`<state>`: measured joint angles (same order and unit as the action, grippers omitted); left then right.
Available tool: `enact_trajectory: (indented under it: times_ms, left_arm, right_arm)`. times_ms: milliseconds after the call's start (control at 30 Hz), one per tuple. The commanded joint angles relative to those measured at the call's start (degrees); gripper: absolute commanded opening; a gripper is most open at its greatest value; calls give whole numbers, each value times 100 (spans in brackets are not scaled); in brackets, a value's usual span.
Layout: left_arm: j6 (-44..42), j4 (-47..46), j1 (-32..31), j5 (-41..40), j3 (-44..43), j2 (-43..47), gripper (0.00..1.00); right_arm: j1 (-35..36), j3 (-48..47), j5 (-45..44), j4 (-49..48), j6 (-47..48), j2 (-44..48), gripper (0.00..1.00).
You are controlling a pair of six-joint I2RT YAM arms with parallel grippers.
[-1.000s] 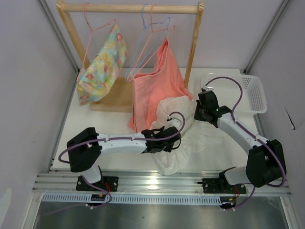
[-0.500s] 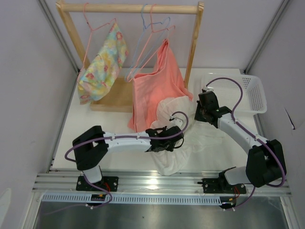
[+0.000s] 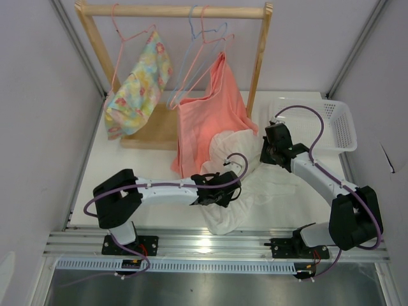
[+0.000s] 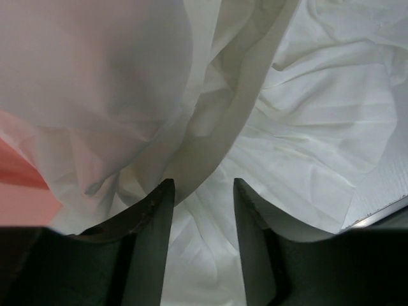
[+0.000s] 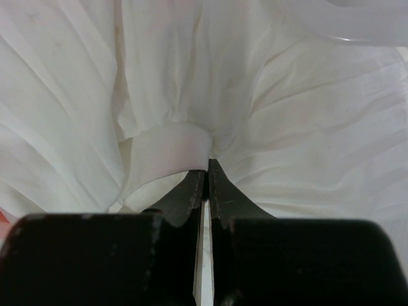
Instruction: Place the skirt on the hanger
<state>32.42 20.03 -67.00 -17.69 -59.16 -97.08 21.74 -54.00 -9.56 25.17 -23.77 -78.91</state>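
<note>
With the skirt rumpled, I need to lift my right gripper, then lower it back to release the fold upon the table's near part, which lies back of the gripper.
The white skirt lies rumpled on the table between both arms; it fills the left wrist view and the right wrist view. My right gripper is shut on a fold of the skirt at its upper right part. My left gripper is open, its fingers pressed down over the skirt's lower left part with cloth between them. The light blue hanger hangs on the wooden rail, partly behind a pink hanger.
A salmon garment hangs on a pink hanger and drapes onto the table by the skirt. A floral garment hangs at the left. A white basket stands at the right. The rack's right post stands near my right gripper.
My left gripper has shifted a little toward the front over the skirt, and the cloth under it lies much as before. The right gripper has stayed in place on its fold.
</note>
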Motion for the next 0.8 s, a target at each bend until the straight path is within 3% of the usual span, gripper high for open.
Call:
enact_trajectory:
  times_ms: [0, 67, 100, 167, 200, 333, 500, 600, 767]
  left_arm:
    - [-113, -61, 21, -58, -69, 119, 44]
    - [-210, -43, 56, -129, -122, 66, 36]
    - [-236, 9, 64, -242, -218, 23, 20]
    - [-289, 79, 170, -270, -263, -109, 3]
    - [-342, 97, 205, -270, -298, -118, 0]
    - [-509, 368, 398, -532, -342, 188, 0]
    - [-851, 721, 1161, -490, -544, 1558, 0]
    - [-1308, 1011, 2013, -393, -1237, 1911, 0]
    - [-1932, 1274, 2587, -199, -3124, 1868, 0]
  right_arm:
    - [6, 12, -28, -65, -14, 183, 0]
    - [6, -5, -28, -47, -14, 201, 0]
    - [15, -14, -28, -30, -14, 210, 0]
    - [6, -76, -37, 32, -14, 236, 0]
    - [15, -102, -37, 67, -22, 271, 0]
    - [-3, -339, -28, 330, 13, 473, 0]
    - [-47, -1119, 147, 691, 4, 675, 0]
    - [-47, -1786, 349, 832, -31, 614, 0]
    - [-73, -2799, 560, 788, -23, 386, 0]
